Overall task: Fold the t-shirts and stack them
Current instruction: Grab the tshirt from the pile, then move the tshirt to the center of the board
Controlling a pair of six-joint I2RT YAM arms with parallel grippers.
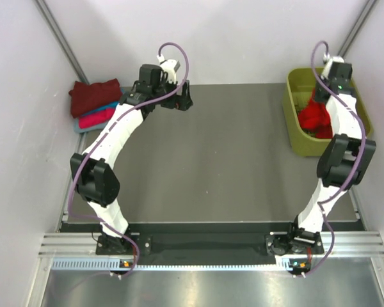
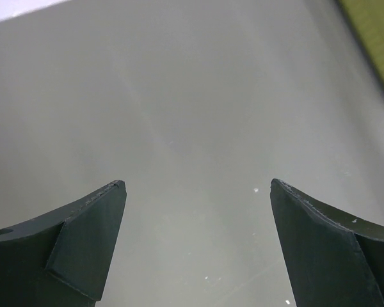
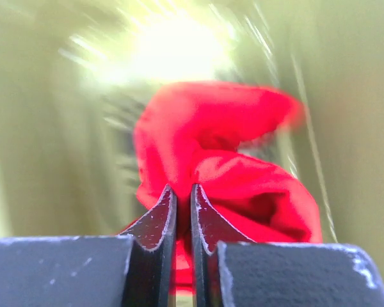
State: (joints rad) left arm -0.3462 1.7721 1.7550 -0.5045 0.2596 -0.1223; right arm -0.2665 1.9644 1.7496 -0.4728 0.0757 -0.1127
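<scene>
The robot's right gripper needs to lift the red shirt, still inside the basket, over the basket's rim first, to get it to the empty middle (image 1: 218, 152) of the table.
A bright red t-shirt (image 1: 315, 116) hangs bunched inside the olive-green basket (image 1: 296, 134) at the back right. My right gripper (image 3: 181, 192) is shut on a fold of this red shirt (image 3: 243, 173), which hangs below the fingertips; in the top view the gripper's dark fingers can be seen beside the arm. A stack of folded shirts lies at the back left: maroon (image 1: 95, 94) on top, blue under it, then magenta-pink, with pale blue at the bottom. My left gripper (image 1: 181, 102) is open and empty over the bare table (image 2: 192, 128), right of the stack.
White walls close in the table on the left, back and right. The olive basket's corner (image 2: 377, 38) shows at the top right of the left wrist view. A metal rail (image 1: 211, 246) runs along the near edge by the arm bases.
</scene>
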